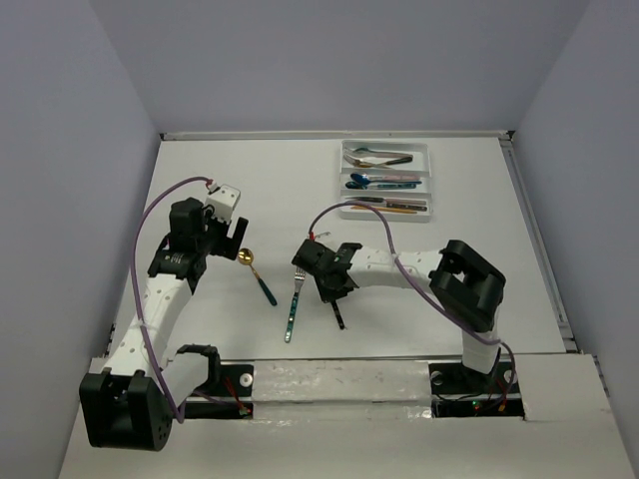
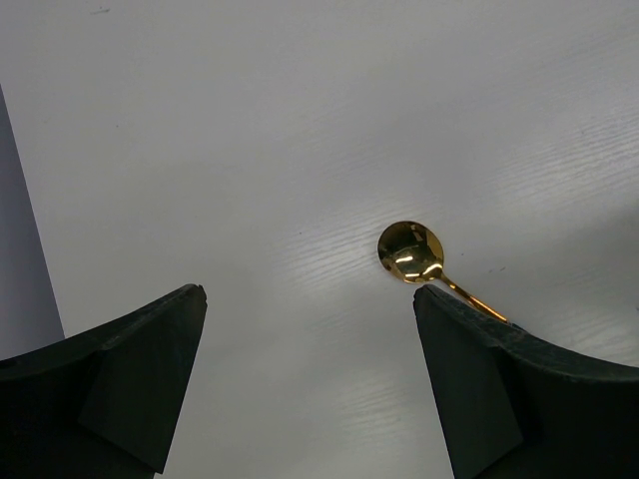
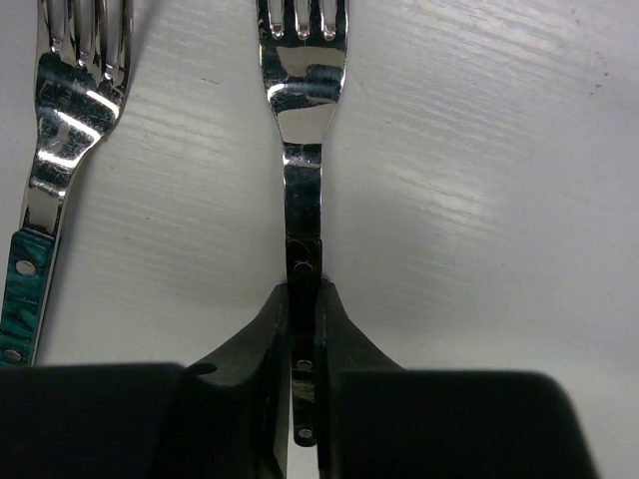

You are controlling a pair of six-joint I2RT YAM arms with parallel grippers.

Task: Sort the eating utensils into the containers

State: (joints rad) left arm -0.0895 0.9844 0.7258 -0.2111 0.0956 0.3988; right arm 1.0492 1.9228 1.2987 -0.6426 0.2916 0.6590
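I will lift the fork outward with my right gripper next. Then I will lower it turned along the tray's back compartment (image 1: 385, 157), which already holds silver utensils.
My right gripper (image 1: 327, 283) is shut on the black handle of a silver fork (image 3: 303, 120), low over the table; the handle's end (image 1: 339, 317) sticks out toward the near edge. The fingers (image 3: 268, 329) pinch the handle from both sides. A silver fork with a teal handle (image 1: 292, 307) lies just to its left, also in the right wrist view (image 3: 50, 160). A gold spoon with a teal handle (image 1: 256, 273) lies near my left gripper (image 1: 218, 238), which is open and empty above the table. Its bowl (image 2: 410, 251) shows beside the right finger (image 2: 479, 369).
The white cutlery tray (image 1: 431, 168) stands at the back right with three long compartments. They hold several utensils: silver and gold ones at the back (image 1: 379, 156), blue ones in the middle (image 1: 384, 182), gold and pink ones in front (image 1: 399, 207).
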